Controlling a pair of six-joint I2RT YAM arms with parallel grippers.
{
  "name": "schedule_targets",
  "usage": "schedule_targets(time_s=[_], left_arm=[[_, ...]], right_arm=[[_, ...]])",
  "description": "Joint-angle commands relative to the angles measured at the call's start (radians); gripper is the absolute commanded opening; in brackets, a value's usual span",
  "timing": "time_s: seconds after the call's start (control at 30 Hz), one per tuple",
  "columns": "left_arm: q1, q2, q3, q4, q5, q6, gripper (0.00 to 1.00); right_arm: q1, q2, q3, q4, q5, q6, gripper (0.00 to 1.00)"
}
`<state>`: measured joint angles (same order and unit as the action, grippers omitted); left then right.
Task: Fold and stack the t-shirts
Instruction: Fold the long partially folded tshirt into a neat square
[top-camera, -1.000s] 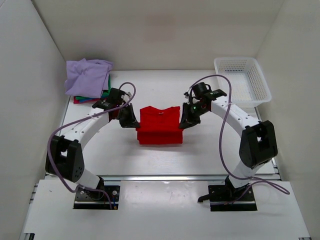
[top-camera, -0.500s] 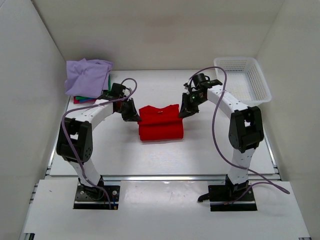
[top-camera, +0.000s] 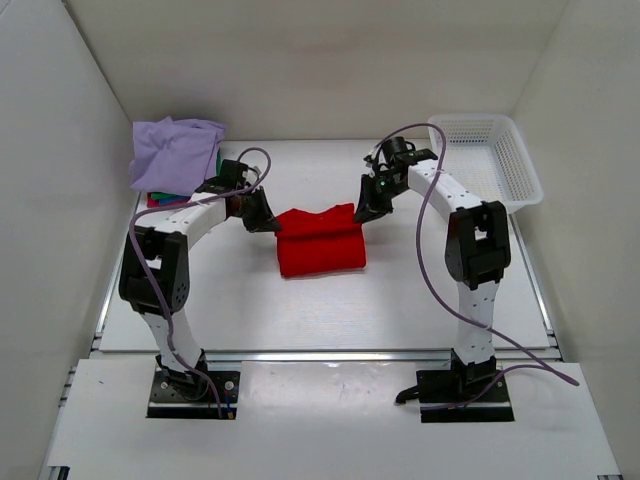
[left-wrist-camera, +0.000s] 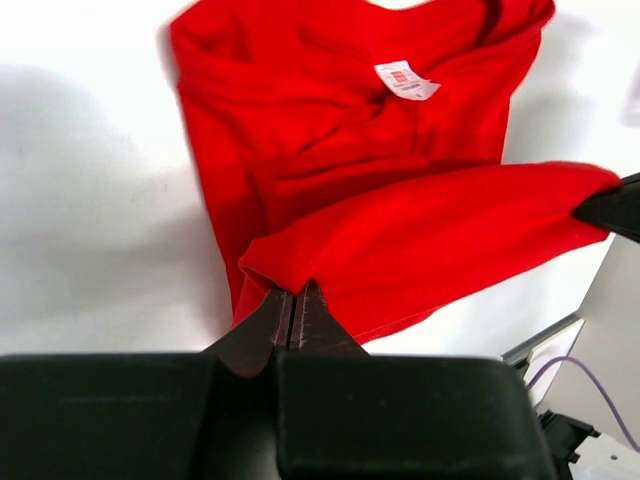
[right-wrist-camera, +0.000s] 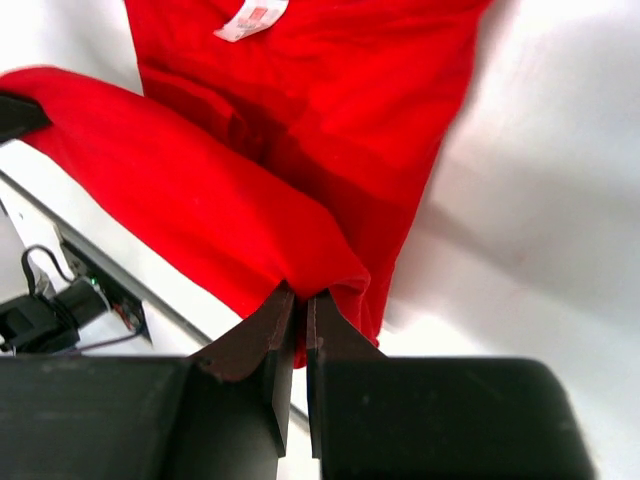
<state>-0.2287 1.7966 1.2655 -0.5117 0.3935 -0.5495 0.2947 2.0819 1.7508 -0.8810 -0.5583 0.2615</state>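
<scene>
The red t-shirt's bunched corner already lines up, so my right gripper should lower that corner slightly onto the red t-shirt's side edge (top-camera: 356, 217) (right-wrist-camera: 337, 272) and let it go there.
The bright red t-shirt (top-camera: 320, 240) lies mid-table, its near part doubled back toward the far edge. My left gripper (top-camera: 264, 217) is shut on the fold's left corner, and my right gripper (top-camera: 366, 207) is shut on its right corner. In the left wrist view the shut left gripper (left-wrist-camera: 294, 292) pinches the red t-shirt (left-wrist-camera: 400, 230), with the white neck label showing beyond. In the right wrist view the right gripper (right-wrist-camera: 300, 296) pinches a bunched corner of the red t-shirt (right-wrist-camera: 300, 130). A stack of folded t-shirts (top-camera: 177, 160), lavender on top over green and red, sits at the far left.
A white mesh basket (top-camera: 484, 159) stands at the far right corner. White walls close in the table on the left, back and right. The arm bases sit at the near edge.
Both grippers have carried the shirt's near edge away from me toward the collar, so the fold now lies over the far half. Both arms have stretched further out.
</scene>
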Motion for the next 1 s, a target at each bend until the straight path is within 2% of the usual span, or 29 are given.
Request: schedule_targets(time_s=[0.0, 0.27, 0.47, 0.63, 0.73, 0.8, 0.83, 0.87, 0.93, 0.97], left_arm=[[0.019, 0.030, 0.057, 0.032, -0.021, 0.010, 0.02], [0.023, 0.109, 0.089, 0.053, -0.045, -0.004, 0.07], [0.034, 0.130, 0.109, 0.070, -0.051, -0.021, 0.08], [0.055, 0.116, 0.066, 0.142, -0.041, -0.062, 0.05], [0.068, 0.122, 0.054, 0.199, -0.016, -0.096, 0.14], [0.065, 0.132, 0.051, 0.234, -0.021, -0.121, 0.14], [0.068, 0.136, 0.037, 0.249, -0.019, -0.124, 0.19], [0.069, 0.133, 0.031, 0.286, -0.021, -0.150, 0.29], [0.078, 0.113, -0.012, 0.386, -0.009, -0.217, 0.36], [0.089, 0.103, -0.059, 0.489, 0.008, -0.287, 0.39]], right_arm=[[-0.029, 0.047, 0.084, -0.004, 0.024, -0.027, 0.00], [-0.031, 0.124, 0.130, 0.039, 0.040, -0.041, 0.00], [-0.031, 0.113, 0.130, 0.161, -0.003, -0.015, 0.18], [-0.054, 0.055, 0.047, 0.397, -0.087, 0.042, 0.22], [-0.069, 0.026, -0.035, 0.577, -0.136, 0.097, 0.30], [-0.075, 0.006, -0.085, 0.689, -0.149, 0.126, 0.34], [-0.077, -0.009, -0.121, 0.765, -0.175, 0.148, 0.37], [-0.083, -0.020, -0.154, 0.830, -0.173, 0.163, 0.38], [-0.080, -0.039, -0.181, 0.875, -0.177, 0.167, 0.42], [-0.088, -0.039, -0.186, 0.895, -0.173, 0.151, 0.42]])
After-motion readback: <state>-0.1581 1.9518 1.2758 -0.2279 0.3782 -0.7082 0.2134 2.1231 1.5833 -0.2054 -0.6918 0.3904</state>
